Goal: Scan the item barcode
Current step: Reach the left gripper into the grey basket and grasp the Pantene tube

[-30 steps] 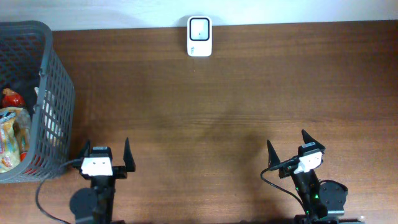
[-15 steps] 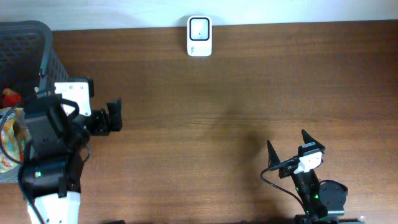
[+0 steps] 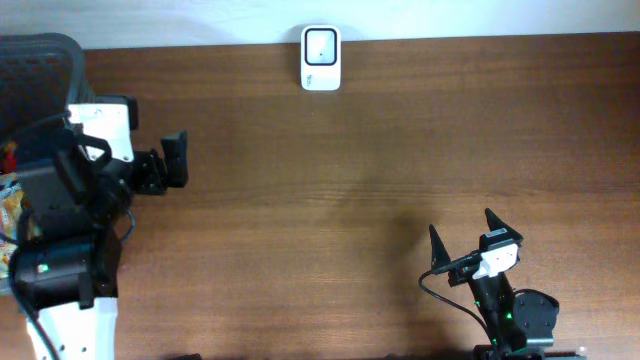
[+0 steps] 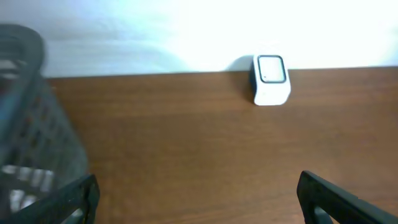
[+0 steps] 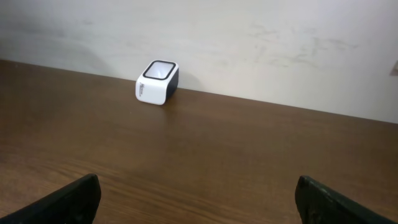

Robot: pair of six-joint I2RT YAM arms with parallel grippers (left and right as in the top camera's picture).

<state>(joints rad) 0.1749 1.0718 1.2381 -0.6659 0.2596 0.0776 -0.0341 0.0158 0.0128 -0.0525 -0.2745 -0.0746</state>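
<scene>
The basket's side is between my empty left gripper and the packaging, so I will lift that gripper over the basket's rim and then lower it into the grey basket [image 3: 32, 98].
The white barcode scanner [image 3: 321, 58] stands at the table's far edge, its window facing up; it also shows as the scanner [image 4: 270, 78] and the scanner [image 5: 157, 81] in the wrist views. A packaged item [image 3: 8, 205] lies in the grey basket [image 3: 40, 50] at the far left, mostly hidden by my left arm. My left gripper [image 3: 130, 150] is raised beside the basket's right wall, open and empty, and the left gripper [image 4: 202, 205] points toward the scanner. My right gripper [image 3: 463, 228] rests open and empty near the front edge, over bare wood [image 5: 199, 205].
The basket wall [image 4: 31, 124] fills the left of the left wrist view, blurred, with pale packaging behind its mesh. A pale wall runs behind the table's far edge. Brown tabletop [image 3: 350, 180] lies between the basket, the scanner and the right arm.
My left arm has risen from the front edge and swung back and left to the basket's side. Its jaws stayed open. The right arm has not moved.
</scene>
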